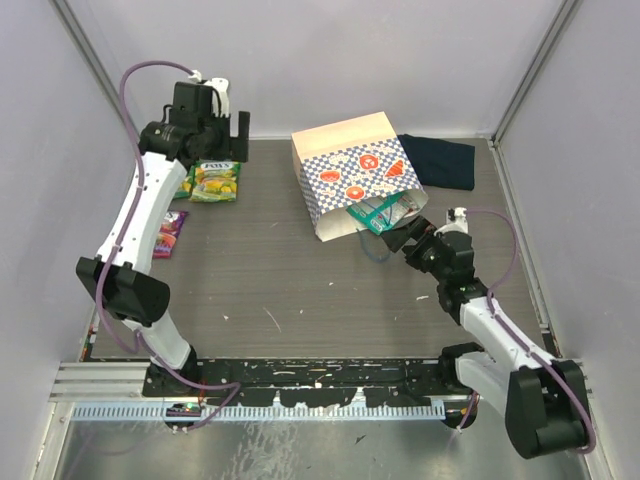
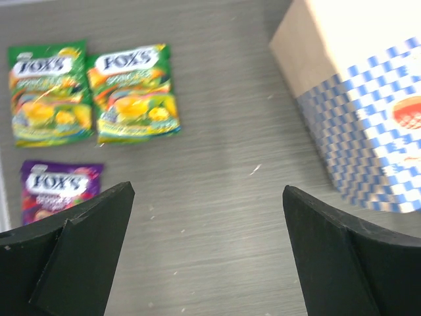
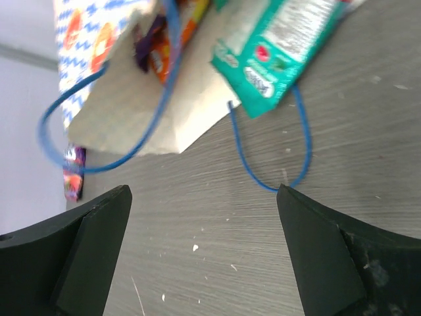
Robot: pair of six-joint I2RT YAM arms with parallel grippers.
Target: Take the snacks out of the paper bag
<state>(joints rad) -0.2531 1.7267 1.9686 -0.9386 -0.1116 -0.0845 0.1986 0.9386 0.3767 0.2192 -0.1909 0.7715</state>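
The pouch sticks out of the bag's opening, outward and below. My right gripper next reaches outward and down onto the exposed part of the teal-white pouch [image 1: 380, 214] [image 3: 279, 46] and closes.
The paper bag [image 1: 350, 170] lies on its side at the back middle, its mouth facing the near right. A teal-white pouch [image 3: 279, 46] sticks out of the mouth [image 1: 382, 213]; orange and purple pouches [image 3: 158, 49] show inside. Two green-yellow pouches [image 2: 135, 92] [image 2: 46, 92] and a purple pouch [image 2: 56, 187] lie at the back left [image 1: 215, 181]. My right gripper [image 1: 408, 238] is open and empty, just in front of the bag's mouth, near the blue string handles [image 3: 270, 168]. My left gripper [image 1: 228, 125] is open and empty, raised above the table near the green-yellow pouches.
A dark navy folded cloth [image 1: 443, 160] lies to the right of the bag at the back right. Grey walls close the table on the left, back and right. Bare table [image 1: 300, 290] lies between the arms.
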